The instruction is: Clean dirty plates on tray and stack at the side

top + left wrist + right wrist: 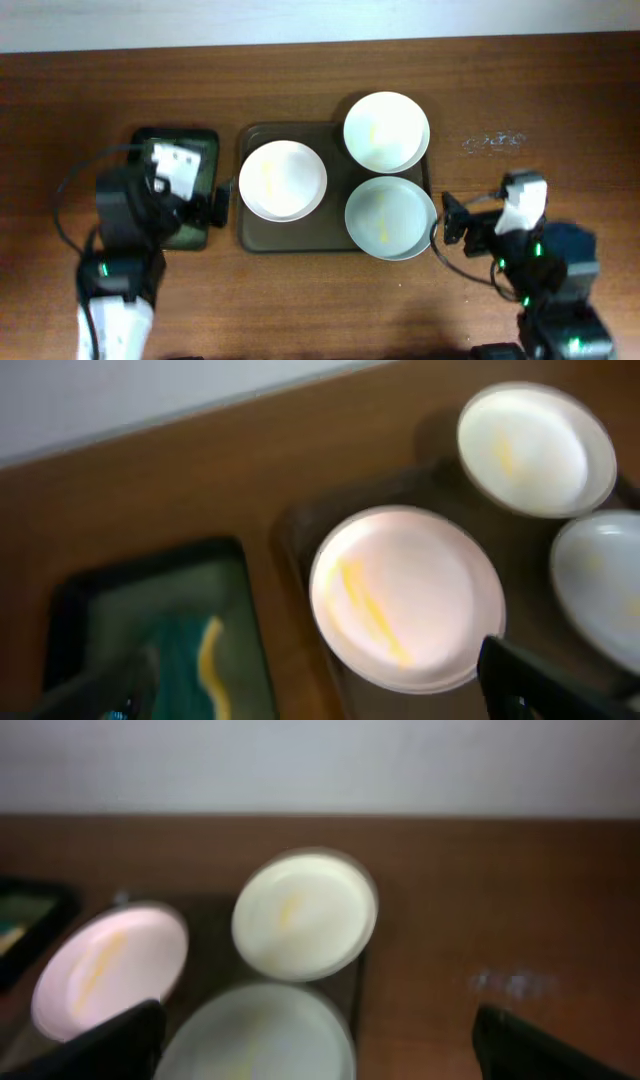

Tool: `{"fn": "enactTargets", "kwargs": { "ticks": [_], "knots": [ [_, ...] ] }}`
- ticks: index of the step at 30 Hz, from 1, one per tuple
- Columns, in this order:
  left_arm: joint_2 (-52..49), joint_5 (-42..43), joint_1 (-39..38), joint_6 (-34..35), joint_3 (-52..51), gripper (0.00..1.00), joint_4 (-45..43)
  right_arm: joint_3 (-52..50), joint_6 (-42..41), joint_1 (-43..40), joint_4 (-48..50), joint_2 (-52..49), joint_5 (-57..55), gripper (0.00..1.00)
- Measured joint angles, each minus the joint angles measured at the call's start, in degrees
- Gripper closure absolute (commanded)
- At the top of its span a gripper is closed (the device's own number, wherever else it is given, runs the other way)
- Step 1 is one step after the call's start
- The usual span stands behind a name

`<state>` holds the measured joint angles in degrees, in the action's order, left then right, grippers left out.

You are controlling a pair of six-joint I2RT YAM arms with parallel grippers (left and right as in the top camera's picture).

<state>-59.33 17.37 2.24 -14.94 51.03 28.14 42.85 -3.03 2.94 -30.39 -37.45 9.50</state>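
Note:
Next, my right gripper will shift left in the overhead view and down onto the sponge-side pale pink plate's rim facing the other plates, because bare tray there leaves finger room.
Three plates sit on the dark olive-brown tray (252, 238): a pale pink plate (282, 180) at its left, a white plate (386, 131) at its back right, and a pale grey-green plate (390, 217) at its front right. All three show yellowish smears. My left gripper (218, 200) is open and empty between the small black tray and the big tray's left edge. In the left wrist view, the gripper (320, 695) faces the left pink plate (405, 595). My right gripper (450, 224) is open and empty just right of the grey-green plate. In the right wrist view, the gripper (320, 1050) faces that plate (258, 1032).
A small black tray (196, 138) with a greenish inside lies left of the big tray, partly under my left arm. It holds a teal and yellow sponge (190, 660). Pale marks (493, 141) show on the wooden table at the back right.

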Motion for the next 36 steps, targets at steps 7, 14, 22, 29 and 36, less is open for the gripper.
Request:
{"fn": "enactTargets", "kwargs": {
  "ticks": [7, 14, 22, 29, 36],
  "knots": [
    [-23.76, 2.10, -0.04, -0.02, 34.34, 0.01, 32.33, 28.92, -0.07, 0.00, -24.65, -29.18, 7.39, 0.02],
    [-25.11, 2.82, -0.04, -0.02, 35.65, 0.00, 34.01, 34.62, -2.19, 0.70, -19.41, -45.35, 17.90, 0.18],
    [-32.74, -11.37, 1.22, 11.82, 40.24, 0.00, 34.14, 46.73, -12.48, 16.98, -18.73, -63.01, 5.22, 0.41],
    [-44.24, -20.20, 4.94, 14.58, 44.44, 0.00, 33.38, 52.22, -16.63, 24.50, -13.22, -79.69, -1.40, 0.55],
    [-48.81, -21.07, 7.17, 14.56, 44.44, 0.00, 30.82, 52.22, -19.61, 25.62, -11.34, -87.58, -2.84, 0.64]
  ]
}}
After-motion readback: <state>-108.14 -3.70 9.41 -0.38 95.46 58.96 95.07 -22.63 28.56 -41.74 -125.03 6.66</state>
